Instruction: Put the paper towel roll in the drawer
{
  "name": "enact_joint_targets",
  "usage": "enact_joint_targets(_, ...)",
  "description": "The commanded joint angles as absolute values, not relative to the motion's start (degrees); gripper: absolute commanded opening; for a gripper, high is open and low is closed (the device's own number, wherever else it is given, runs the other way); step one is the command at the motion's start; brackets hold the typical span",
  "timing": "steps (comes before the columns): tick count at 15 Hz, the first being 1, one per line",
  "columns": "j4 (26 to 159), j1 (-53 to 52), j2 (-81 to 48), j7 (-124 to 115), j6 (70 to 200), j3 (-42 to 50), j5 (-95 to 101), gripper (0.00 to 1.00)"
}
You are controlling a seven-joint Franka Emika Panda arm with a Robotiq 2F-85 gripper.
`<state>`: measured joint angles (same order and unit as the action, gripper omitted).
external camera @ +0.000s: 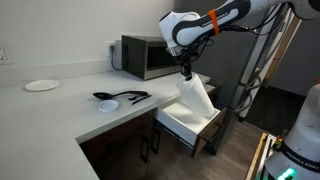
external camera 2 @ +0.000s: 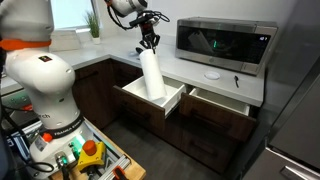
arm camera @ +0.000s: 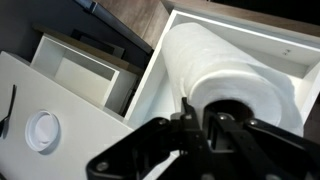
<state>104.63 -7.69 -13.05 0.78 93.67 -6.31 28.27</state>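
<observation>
The roll's lower end is inside, but the roll's top stands above the drawer's rim. I will next lower my gripper toward the open drawer (external camera: pixel 189 119) to bring the roll's top end down.
The paper towel roll (external camera: pixel 195 97) is a tall white cylinder held tilted, its lower end inside the open drawer (external camera: pixel 176 124). It shows in both exterior views, also in the second one (external camera 2: pixel 152 75), where the drawer (external camera 2: pixel 128 97) has a white interior. My gripper (external camera: pixel 186 70) is shut on the roll's top end, one finger in the core. In the wrist view the roll (arm camera: pixel 205 60) fills the middle, with the gripper (arm camera: pixel 198 122) on its core above the drawer (arm camera: pixel 160 70).
A microwave (external camera: pixel 147 56) stands on the counter. A black spoon (external camera: pixel 122 96) and a white plate (external camera: pixel 41 85) lie on the countertop. Another drawer (external camera 2: pixel 218 102) is open beside the first. A small white plate (arm camera: pixel 42 130) shows in the wrist view.
</observation>
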Motion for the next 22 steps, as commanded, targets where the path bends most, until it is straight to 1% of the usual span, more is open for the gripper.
enact_joint_targets(1,104.0,-8.3,-14.8,0.1,97.5,-6.0,30.6,0.03)
enact_joint_targets(3,103.6,-8.1,-15.3,2.8,99.3,-6.5,28.4,0.03)
enact_joint_targets(4,104.1,-8.2,-14.7,1.3,97.8,-6.0,28.7,0.12)
enact_joint_targets(6,103.9,-8.4,-15.1,1.8,98.6,-6.1,28.7,0.12)
enact_joint_targets(7,103.8,-8.5,-15.2,1.8,98.6,-6.1,28.7,0.03)
enact_joint_targets(11,107.1,-7.7,-16.1,1.1,100.7,-5.5,27.8,0.03)
enact_joint_targets(14,108.3,-7.9,-17.8,-1.0,96.7,-4.6,27.5,0.03)
enact_joint_targets(18,108.2,-8.4,-19.9,-3.1,94.5,-4.0,28.6,0.03)
enact_joint_targets(19,107.9,-8.7,-20.0,-3.4,93.0,-4.0,28.8,0.37)
enact_joint_targets(20,107.9,-8.7,-20.0,-3.3,92.3,-4.0,28.9,0.38)
enact_joint_targets(22,108.1,-8.7,-19.3,-3.8,90.6,-4.1,28.7,0.52)
